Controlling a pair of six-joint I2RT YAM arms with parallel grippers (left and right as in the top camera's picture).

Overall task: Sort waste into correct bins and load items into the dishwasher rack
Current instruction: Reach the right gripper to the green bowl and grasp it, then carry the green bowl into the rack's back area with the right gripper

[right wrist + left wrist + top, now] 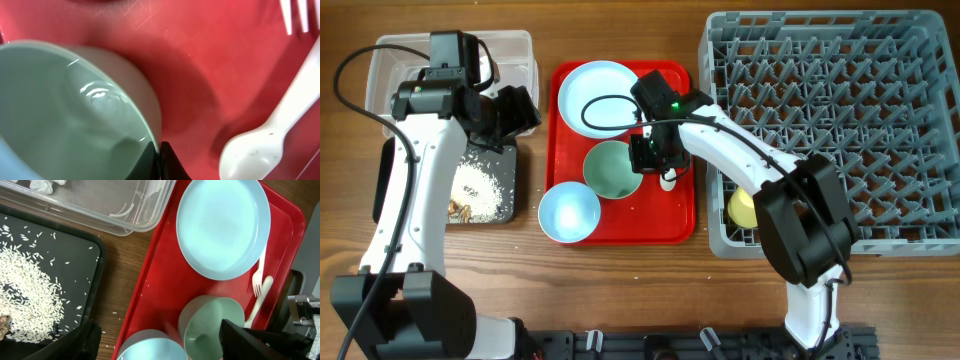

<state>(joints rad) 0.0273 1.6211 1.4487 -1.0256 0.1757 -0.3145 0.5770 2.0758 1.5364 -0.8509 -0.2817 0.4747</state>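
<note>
The grey rack's far tray-side corner (740, 58) is empty. My right gripper should next lift the pale green bowl, carry it outward to that corner, lower it and let it go there.
My right gripper (645, 155) (159, 160) is shut on the right rim of the pale green bowl (610, 170) (65, 115) on the red serving tray (675, 225). The white spoon (260, 145) and fork (295, 15) lie just right of it. The pale blue plate (597, 97) (223, 227) and pale blue bowl (569, 212) are on the same tray. My left gripper (515, 110) (167, 342) is open and empty above the tray's left edge. The yellow cup (743, 208) sits in the grey rack (840, 120). Rice (480, 185) and brown scraps (460, 209) lie in the black tray (50, 255).
The clear tub (400, 60) (100, 205) stands behind the black tray at the far left, with a white crumpled piece (45, 184) inside. My left arm crosses over both bins. A strip of bare wood separates the bins from the red tray.
</note>
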